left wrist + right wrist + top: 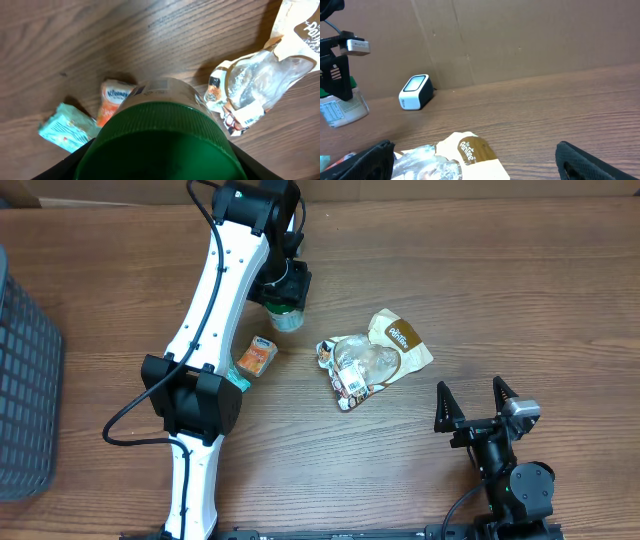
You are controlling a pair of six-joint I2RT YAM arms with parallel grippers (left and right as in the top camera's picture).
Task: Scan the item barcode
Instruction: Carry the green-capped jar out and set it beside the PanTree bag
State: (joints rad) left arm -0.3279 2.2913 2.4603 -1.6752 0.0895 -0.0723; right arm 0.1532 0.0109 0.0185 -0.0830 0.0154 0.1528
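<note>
The clear jar (285,316) comes down onto the table next and my left gripper releases it, since the bare spot between the tissue pack and snack bag lies below the gripper.
A clear jar (285,316) with a green lid (157,142) hangs a little above the table, gripped at the lid by my left gripper (284,302), whose dark fingers (75,161) press both sides of it. From the right wrist the jar (340,107) shows a printed white label under the left gripper's fingers (337,75). A small white and black scanner (416,92) stands by the back wall; it does not show in the overhead view. My right gripper (475,395) stands open near the front right with nothing between its fingers.
A crumpled clear and brown snack bag (375,360) lies mid-table, in front of the right gripper (477,155). An orange tissue pack (258,356) and a teal pack (238,380) lie below the left arm. A dark mesh basket (25,380) stands at the left edge.
</note>
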